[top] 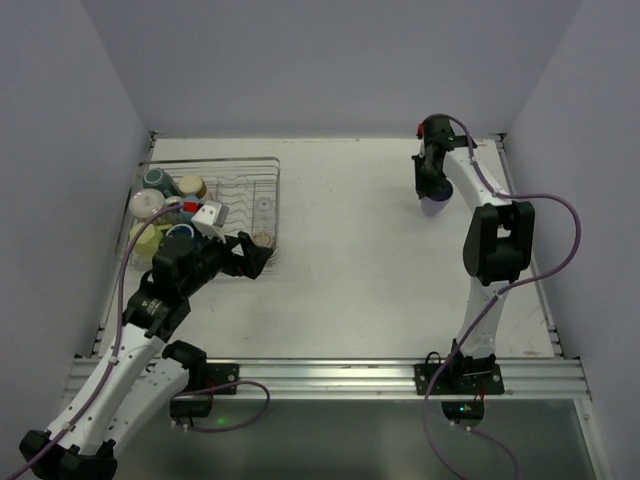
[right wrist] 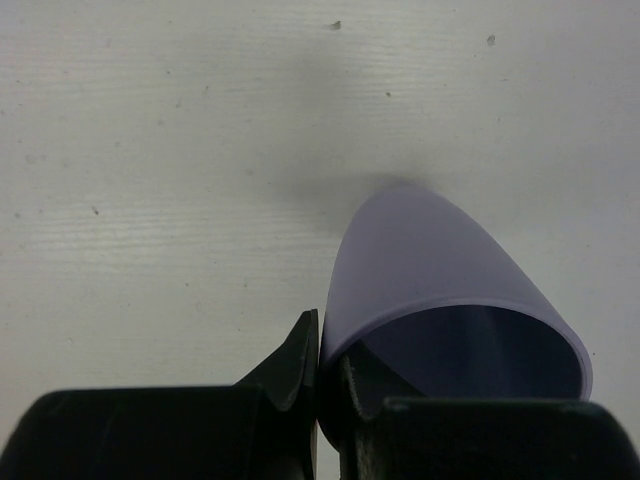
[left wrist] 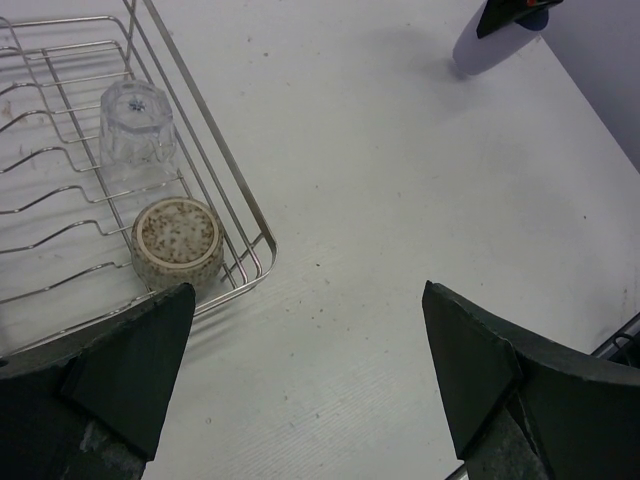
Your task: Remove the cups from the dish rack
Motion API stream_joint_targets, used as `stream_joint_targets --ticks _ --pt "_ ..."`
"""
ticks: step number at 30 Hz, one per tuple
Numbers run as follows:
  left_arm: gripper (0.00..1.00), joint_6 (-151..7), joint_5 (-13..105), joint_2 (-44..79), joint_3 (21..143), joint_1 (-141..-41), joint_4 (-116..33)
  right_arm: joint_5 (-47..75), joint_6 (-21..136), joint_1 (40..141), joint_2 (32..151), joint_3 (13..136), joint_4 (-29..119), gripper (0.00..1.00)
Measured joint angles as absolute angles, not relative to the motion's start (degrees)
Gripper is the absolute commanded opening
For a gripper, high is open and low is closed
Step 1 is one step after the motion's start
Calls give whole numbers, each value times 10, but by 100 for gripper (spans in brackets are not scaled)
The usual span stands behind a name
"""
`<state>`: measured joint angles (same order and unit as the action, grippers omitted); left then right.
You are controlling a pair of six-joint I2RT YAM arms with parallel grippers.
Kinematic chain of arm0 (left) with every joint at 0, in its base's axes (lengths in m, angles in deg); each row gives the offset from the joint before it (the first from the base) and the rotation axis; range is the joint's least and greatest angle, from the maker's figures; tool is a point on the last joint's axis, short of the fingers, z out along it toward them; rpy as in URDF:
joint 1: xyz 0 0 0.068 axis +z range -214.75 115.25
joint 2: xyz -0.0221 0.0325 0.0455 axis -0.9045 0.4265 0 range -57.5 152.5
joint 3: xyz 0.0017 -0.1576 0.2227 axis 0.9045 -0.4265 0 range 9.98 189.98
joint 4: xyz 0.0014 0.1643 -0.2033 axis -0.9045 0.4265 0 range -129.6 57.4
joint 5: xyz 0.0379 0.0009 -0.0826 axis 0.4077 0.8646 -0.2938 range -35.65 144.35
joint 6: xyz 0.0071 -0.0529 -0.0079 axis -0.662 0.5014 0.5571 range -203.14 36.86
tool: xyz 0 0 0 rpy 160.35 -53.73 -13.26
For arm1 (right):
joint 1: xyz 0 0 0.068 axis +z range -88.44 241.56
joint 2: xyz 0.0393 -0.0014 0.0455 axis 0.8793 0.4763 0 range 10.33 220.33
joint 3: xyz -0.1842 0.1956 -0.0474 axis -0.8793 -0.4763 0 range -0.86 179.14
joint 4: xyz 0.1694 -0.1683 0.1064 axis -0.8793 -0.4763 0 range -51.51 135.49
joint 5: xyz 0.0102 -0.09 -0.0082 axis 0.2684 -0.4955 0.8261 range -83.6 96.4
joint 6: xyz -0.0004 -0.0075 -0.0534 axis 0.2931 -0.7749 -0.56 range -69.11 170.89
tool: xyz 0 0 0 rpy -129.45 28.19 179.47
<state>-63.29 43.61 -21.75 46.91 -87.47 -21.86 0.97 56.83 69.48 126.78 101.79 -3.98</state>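
Observation:
I need to move my left gripper outward past the speckled tan cup [left wrist: 178,240] next, turning it and lowering its open fingers around the tumbler, because the clear tumbler [left wrist: 137,122] stands outward and below.
The silver wire dish rack [top: 215,160] stands at the far left of the table. Several cups crowd its left end, among them a dark teal one [top: 157,181] and a pale yellow one [top: 145,243]. At its near right corner sit an upside-down speckled tan cup [left wrist: 178,240] and a clear tumbler [left wrist: 138,128]. My left gripper [left wrist: 305,350] is open just right of that corner, over bare table, holding nothing. At the far right, my right gripper [right wrist: 322,335] is shut on the rim of a lavender cup [right wrist: 440,270], held tilted low over the table.
Grey walls close the table in on the left, back and right. A metal rail [top: 330,378] carries both arm bases along the near edge. The right arm's upright links [top: 495,250] stand at mid right. The lavender cup [left wrist: 490,50] also shows far off in the left wrist view.

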Motion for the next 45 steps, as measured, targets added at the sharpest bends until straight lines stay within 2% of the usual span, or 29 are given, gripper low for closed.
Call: stream_joint_targets --ticks 6,9,13,14,15,18,23,27,31,34,35,38,45 --pt "100 -633 438 -213 469 -877 -217 17 561 675 1302 1025 -44 8" --pt "100 -633 441 -211 469 -877 -217 21 560 676 1307 1031 -44 16" --pt "100 -633 445 -204 469 -877 -216 26 560 676 1307 1033 -44 33" --pt "100 -633 447 -203 469 -877 -216 26 560 676 1307 1033 -44 39" --pt "100 -633 449 -202 469 -877 -215 26 561 676 1307 1033 -44 50" --pt "100 -632 457 -199 469 -877 -215 26 565 676 1304 1033 -43 66" --pt "95 -627 471 -182 470 -877 -215 28 570 676 1248 1021 -38 76" --pt "89 -615 488 -150 482 -877 -212 32 583 676 1147 987 -13 77" --pt "84 -600 515 -100 518 -877 -214 43 611 683 1001 884 54 75" --pt "78 -591 548 -49 554 -877 -221 56 641 703 885 775 121 65" --pt "76 -588 561 -29 568 -877 -222 64 654 713 848 729 153 58" --pt "71 -587 601 36 610 -878 -230 91 687 743 754 614 207 49" --pt "68 -604 664 206 690 -878 -241 133 738 773 634 450 298 44"
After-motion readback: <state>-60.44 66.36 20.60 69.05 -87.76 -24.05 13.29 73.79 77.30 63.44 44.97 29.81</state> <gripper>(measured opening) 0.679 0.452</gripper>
